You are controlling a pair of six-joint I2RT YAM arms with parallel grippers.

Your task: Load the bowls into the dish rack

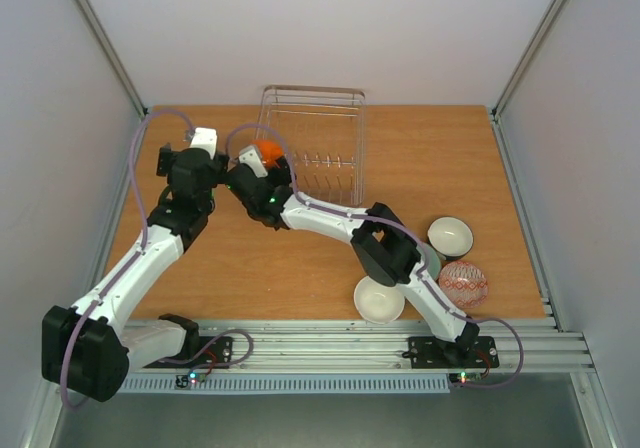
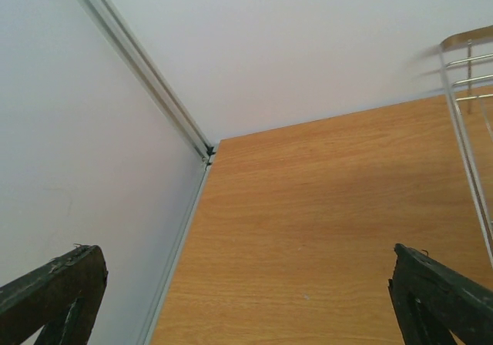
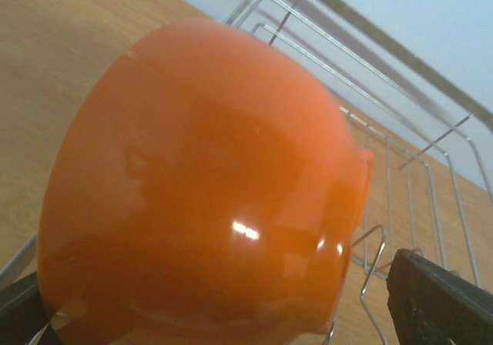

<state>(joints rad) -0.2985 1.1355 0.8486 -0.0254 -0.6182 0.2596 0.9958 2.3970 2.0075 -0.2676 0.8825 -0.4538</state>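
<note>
My left gripper needs to swing back and right in the top view to the near white bowl next, then down over its rim (image 1: 357, 294), because the bowl is unracked.
The orange bowl (image 1: 268, 151) leans on its side at the near left corner of the wire dish rack (image 1: 314, 144). In the right wrist view it (image 3: 200, 191) fills the frame, with rack wires (image 3: 400, 175) behind it. My right gripper (image 1: 256, 175) (image 3: 223, 314) is right at the bowl with its jaws spread wide; the right finger (image 3: 439, 299) stands apart from the bowl. My left gripper (image 1: 200, 146) (image 2: 246, 306) is open and empty, left of the rack. A white bowl (image 1: 379, 299), another white bowl (image 1: 450, 235), a red-and-white patterned bowl (image 1: 463, 282) and a mint-green bowl (image 1: 433, 259), mostly hidden by the right arm, sit at the near right.
The wooden table (image 1: 420, 158) is walled by white panels at the back and sides. The left wrist view shows the far left corner post (image 2: 139, 60) and a rack edge (image 2: 470, 129) at its right. The two arms are close together near the rack's left side.
</note>
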